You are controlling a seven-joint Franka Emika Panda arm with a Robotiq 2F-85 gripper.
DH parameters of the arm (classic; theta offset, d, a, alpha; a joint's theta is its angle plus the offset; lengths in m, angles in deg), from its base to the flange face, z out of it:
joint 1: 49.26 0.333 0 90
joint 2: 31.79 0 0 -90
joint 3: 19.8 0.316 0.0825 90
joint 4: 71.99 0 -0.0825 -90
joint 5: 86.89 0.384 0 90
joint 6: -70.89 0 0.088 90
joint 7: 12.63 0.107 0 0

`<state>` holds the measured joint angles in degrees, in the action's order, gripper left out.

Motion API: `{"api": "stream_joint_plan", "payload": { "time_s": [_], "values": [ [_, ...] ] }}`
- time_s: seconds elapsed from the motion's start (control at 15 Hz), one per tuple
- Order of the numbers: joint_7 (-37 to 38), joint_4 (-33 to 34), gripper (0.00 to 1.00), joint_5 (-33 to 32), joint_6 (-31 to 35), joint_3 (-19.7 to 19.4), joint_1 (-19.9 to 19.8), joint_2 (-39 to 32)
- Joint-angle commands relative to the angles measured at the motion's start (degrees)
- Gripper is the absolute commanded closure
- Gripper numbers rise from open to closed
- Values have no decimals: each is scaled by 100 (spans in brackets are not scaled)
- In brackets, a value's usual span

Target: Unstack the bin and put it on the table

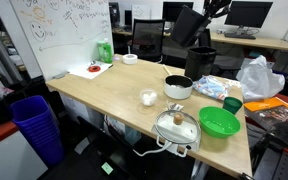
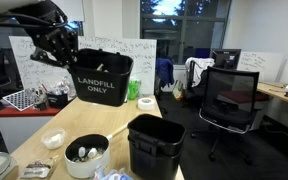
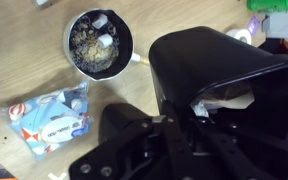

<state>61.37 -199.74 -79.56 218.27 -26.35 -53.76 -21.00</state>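
My gripper holds the bin and will carry it over past the white pot next, then lower and release it, because the bare tabletop beside the small white cup has room.
My gripper is shut on the rim of a black plastic bin labelled "LANDFILL ONLY". It holds the bin tilted in the air above the light wood table. The held bin also shows in an exterior view and fills most of the right half of the wrist view, with the jaws clamped over its wall. A second black bin stands upright on the table below and beside it, apart from the held one; it also shows in an exterior view.
On the table are a white pot with bits in it, a green bowl, a pot lid, a small white cup and a blue-white packet. A blue slatted bin stands on the floor. Office chairs stand nearby.
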Motion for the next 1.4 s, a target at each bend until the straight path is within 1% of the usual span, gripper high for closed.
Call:
{"api": "stream_joint_plan", "payload": {
  "time_s": [0.0,0.27,0.47,0.53,0.67,0.87,0.93,1.13,1.33],
  "values": [
    [-1051,-589,97,487,687,181,212,267],
    [-2240,-1140,97,1086,1412,407,672,356],
    [-3126,-1496,97,1504,1809,596,1100,395],
    [-3432,-1584,97,1643,1925,445,1461,399],
    [-4136,-1679,97,2119,2063,376,1990,408],
    [-5174,-1716,97,2820,2135,255,2724,432],
    [-5467,-1721,97,2969,2103,237,2900,405],
    [-6187,-1769,97,3186,2026,168,3244,217],
    [-6807,-1841,97,3135,2233,129,3386,-149]
  ]
}}
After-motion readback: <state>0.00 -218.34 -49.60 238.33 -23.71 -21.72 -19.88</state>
